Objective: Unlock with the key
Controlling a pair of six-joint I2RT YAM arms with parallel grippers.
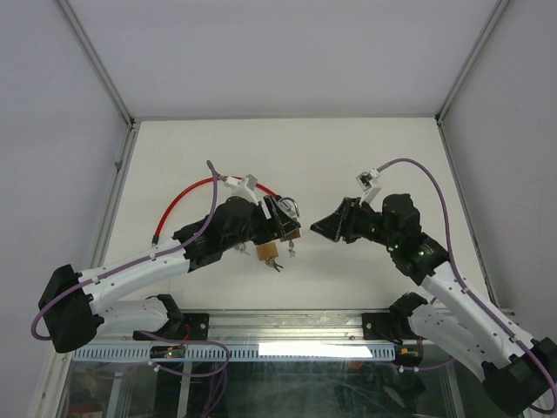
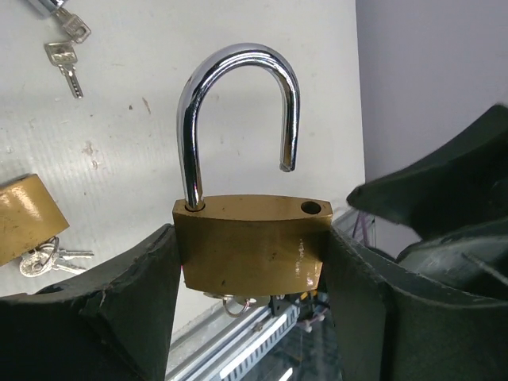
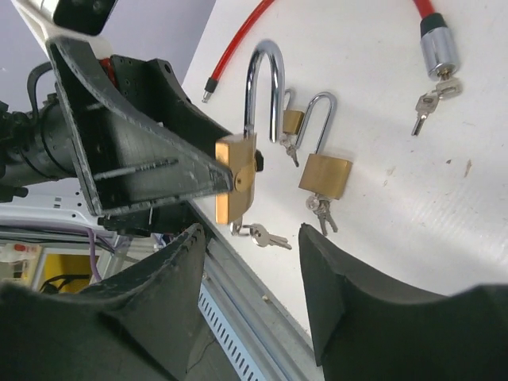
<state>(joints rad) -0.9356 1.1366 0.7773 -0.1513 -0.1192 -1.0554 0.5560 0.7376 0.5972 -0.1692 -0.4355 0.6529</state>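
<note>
My left gripper should tip downward next, go lower toward the bare tabletop beside the second padlock and let go of the sprung padlock, because that spot is below.
My left gripper is shut on a brass padlock and holds it above the table. Its steel shackle is sprung: the free end hangs clear of its hole. In the right wrist view the padlock has a key ring with a key hanging at its bottom end. My right gripper is open and empty, just right of the padlock and pointing at it; in its own view the right gripper has fingers that stand wide apart below the hanging key.
A second brass padlock with keys lies on the white table, also seen from above. A small padlock lies to the left of it. A red cable lock with keys curves at the left. The metal front rail is close.
</note>
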